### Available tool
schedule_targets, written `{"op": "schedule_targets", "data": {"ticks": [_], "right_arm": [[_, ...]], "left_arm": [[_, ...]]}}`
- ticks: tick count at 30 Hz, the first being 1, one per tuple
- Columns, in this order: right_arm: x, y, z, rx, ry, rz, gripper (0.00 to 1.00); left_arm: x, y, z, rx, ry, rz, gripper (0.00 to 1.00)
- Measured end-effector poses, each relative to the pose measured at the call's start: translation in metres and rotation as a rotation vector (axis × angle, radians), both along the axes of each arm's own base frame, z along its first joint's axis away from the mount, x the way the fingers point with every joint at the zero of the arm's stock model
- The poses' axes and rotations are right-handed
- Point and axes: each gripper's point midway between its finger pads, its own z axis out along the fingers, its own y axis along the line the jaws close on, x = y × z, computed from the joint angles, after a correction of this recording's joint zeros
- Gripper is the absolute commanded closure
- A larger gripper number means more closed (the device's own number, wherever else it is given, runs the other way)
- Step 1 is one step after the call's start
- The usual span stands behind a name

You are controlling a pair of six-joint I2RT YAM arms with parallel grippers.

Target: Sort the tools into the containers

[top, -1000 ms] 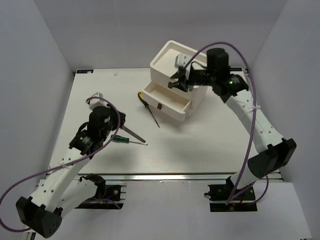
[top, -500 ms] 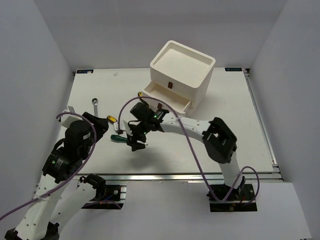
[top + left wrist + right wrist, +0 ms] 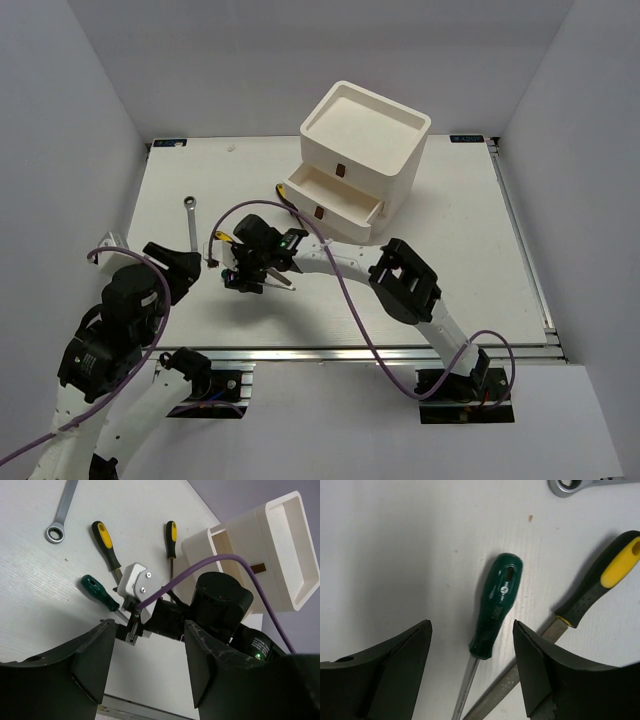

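Observation:
I will lower my right gripper next and close it on the green handle's shaft end point(image 3: 483, 643), since that is just below my right gripper and its open fingers are already on either side of the screwdriver.
A green-handled screwdriver point(image 3: 497, 605) lies flat on the white table, its shaft running down between the open fingers of my right gripper point(image 3: 472, 677), which hovers just above it point(image 3: 243, 278). Beside it lies a file with a yellow-and-black handle point(image 3: 600, 587) point(image 3: 107, 542). A second yellow-and-black screwdriver point(image 3: 171, 535) rests near the white container point(image 3: 365, 140), whose lower drawer point(image 3: 335, 195) is pulled out. The grey wrench point(image 3: 190, 215) lies at the left. My left gripper point(image 3: 172, 258) hangs open and empty over the near left of the table point(image 3: 150, 672).
The right arm stretches low across the table, its elbow point(image 3: 400, 280) near the front middle. A purple cable point(image 3: 340, 290) loops along it. Grey walls close in the table at left, right and back.
The right arm swung from the container down to the green screwdriver and opened its jaws. The left arm drew back toward the near left and opened, uncovering the wrench.

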Motion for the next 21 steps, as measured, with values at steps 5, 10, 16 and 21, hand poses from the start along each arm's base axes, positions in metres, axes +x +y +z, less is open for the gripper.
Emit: {"op": "schedule_targets", "data": {"ticks": [5,10,16,21], "right_arm": [[0.011,0.008,-0.02,-0.01,-0.015,-0.025,0.34],[0.014,0.013,-0.041,-0.024,-0.005,-0.03,0.53],[0.012,0.011,-0.044,-0.024,0.003,-0.024,1.0],[-0.012,-0.01,-0.038,-0.04,0.134,0.051,1.0]], "left_arm": [[-0.002,-0.001,-0.004,0.012,0.027,-0.009,0.32],[-0.001,-0.001,-0.002,0.029,0.042,-0.016,0.32],[0.001,-0.004,-0.002,0.039,0.044,-0.031,0.32],[0.009,-0.01,-0.005,0.045,0.03,-0.051,0.31]]}}
